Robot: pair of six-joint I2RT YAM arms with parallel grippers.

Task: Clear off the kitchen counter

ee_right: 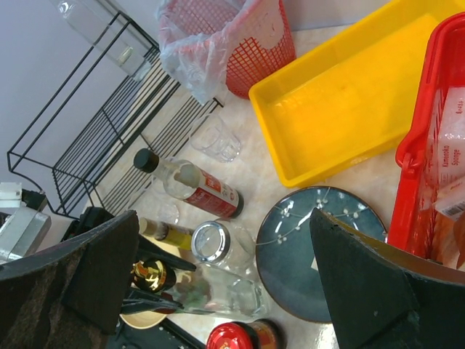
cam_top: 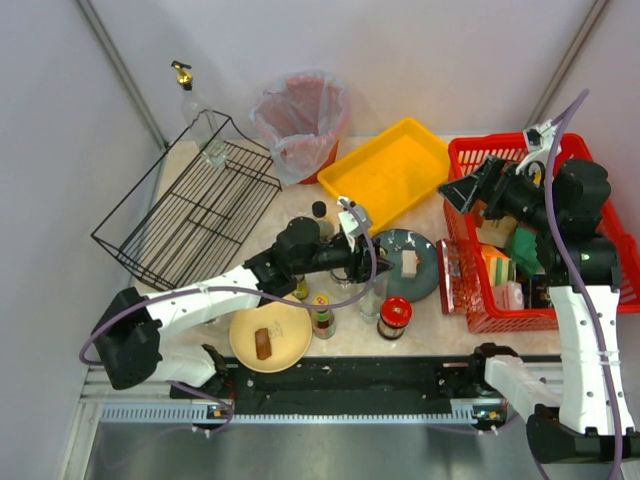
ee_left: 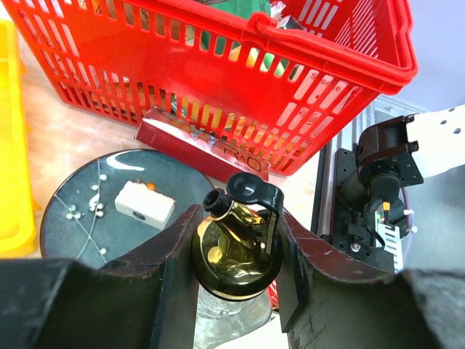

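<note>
The left gripper needs to swing outward onto the far end of the wire rack next and let go of the bottle, since that spot is to the gripper's left in the top view.
The marble kitchen counter holds many items. My left gripper is shut on the gold pourer top of a clear glass bottle, beside a dark blue plate that carries a white block. The same bottle shows in the right wrist view, next to a closed glass jar. My right gripper is open and empty. It hangs above the left end of the red basket.
A yellow tray, a bag-lined red bin and a black wire rack stand at the back. A red-lidded jar, a spice bottle, a sauce bottle and a yellow plate with food crowd the front.
</note>
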